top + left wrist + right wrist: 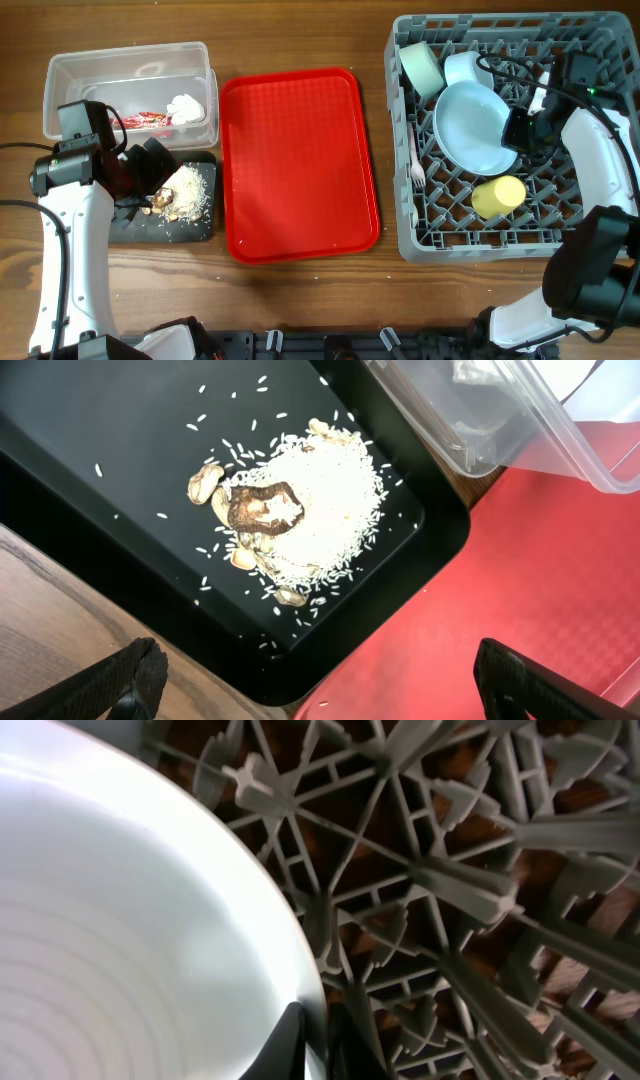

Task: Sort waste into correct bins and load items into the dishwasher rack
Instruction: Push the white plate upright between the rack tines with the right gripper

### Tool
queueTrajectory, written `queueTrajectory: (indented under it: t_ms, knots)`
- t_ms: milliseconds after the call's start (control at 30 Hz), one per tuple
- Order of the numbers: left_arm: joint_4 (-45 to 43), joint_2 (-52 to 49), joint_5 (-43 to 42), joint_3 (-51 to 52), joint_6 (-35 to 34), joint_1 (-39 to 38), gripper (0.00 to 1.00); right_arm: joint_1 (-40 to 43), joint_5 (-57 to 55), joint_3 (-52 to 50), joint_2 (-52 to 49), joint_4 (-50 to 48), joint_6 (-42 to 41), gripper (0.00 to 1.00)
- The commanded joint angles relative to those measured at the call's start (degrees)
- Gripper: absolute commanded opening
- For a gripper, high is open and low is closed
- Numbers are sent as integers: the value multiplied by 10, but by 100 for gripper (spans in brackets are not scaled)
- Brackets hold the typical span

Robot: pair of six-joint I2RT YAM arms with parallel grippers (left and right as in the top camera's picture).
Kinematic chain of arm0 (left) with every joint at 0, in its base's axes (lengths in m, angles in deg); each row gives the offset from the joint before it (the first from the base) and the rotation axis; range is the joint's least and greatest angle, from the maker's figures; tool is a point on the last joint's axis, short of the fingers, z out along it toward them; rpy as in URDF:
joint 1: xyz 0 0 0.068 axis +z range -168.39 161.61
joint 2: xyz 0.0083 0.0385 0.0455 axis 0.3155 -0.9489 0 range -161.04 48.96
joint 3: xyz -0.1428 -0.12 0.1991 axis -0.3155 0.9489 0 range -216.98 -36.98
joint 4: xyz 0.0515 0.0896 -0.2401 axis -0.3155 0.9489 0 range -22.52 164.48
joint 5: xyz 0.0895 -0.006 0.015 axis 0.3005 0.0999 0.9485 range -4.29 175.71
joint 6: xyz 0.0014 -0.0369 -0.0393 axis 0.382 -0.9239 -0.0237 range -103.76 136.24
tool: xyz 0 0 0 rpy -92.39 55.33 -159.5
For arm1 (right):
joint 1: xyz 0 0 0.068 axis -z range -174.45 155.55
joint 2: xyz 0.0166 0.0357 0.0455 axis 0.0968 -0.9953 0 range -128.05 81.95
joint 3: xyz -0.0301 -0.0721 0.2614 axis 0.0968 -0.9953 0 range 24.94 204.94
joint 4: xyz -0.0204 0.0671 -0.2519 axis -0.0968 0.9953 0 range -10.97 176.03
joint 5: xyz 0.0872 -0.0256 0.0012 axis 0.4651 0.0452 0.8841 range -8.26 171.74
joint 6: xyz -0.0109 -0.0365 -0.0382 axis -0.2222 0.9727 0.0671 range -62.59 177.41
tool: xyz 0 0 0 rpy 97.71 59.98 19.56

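The plate still lies nearly flat across the rack's wires, so my right gripper needs to raise the plate's rim, tip it toward the pale green bowl and release it.
The grey dishwasher rack (410, 235) holds a mint-green bowl (422, 68), a light-blue bowl (462, 67), a light-blue plate (470, 125), a yellow cup (498, 196) and a white fork (414, 160). My right gripper (520, 130) is shut on the plate's right rim; the right wrist view shows the fingers (312, 1042) pinching the rim of the plate (120, 940). My left gripper (150, 185) is open and empty (330, 695) above the black tray (120, 430), where food scraps (300, 510) lie. The clear tub (60, 75) holds the red wrapper (145, 120) and the white tissue (186, 107). The spoon is not visible.
A large red serving tray (298, 160) lies between the bins and the rack; its corner shows in the left wrist view (480, 600). Loose rice grains are scattered on the black tray. The wooden table (300, 300) runs along the front.
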Motion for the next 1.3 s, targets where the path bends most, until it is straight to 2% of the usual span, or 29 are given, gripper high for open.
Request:
queueTrajectory:
  t_ms: [0, 267, 433, 600, 700, 800, 900, 1033, 1267]
  knots:
    - [-1, 8, -7, -2, 0, 2, 100, -2, 1, -7, -7, 4, -3, 4]
    - [-2, 8, -7, -2, 0, 2, 100, 7, 1, -7, 86, -15, 7, 4]
    - [-2, 8, -7, -2, 0, 2, 100, 7, -7, -7, 165, -59, 76, 4]
    - [-2, 8, -7, -2, 0, 2, 100, 4, -72, -7, 229, -73, 168, 5]
    - [-2, 8, -7, -2, 0, 2, 100, -40, -160, -7, 229, -71, 168, 4]
    - [-2, 8, -7, -2, 0, 2, 100, -140, -346, -7, 228, -71, 141, 4]
    - [-2, 8, -7, -2, 0, 2, 100, -186, -407, -7, 226, -63, 103, 4]
    - [-1, 8, -7, -2, 0, 2, 100, -218, -435, -7, 206, -33, 48, 4]
    - [-1, 8, -7, -2, 0, 2, 100, -280, -436, -7, 123, -17, 16, 4]
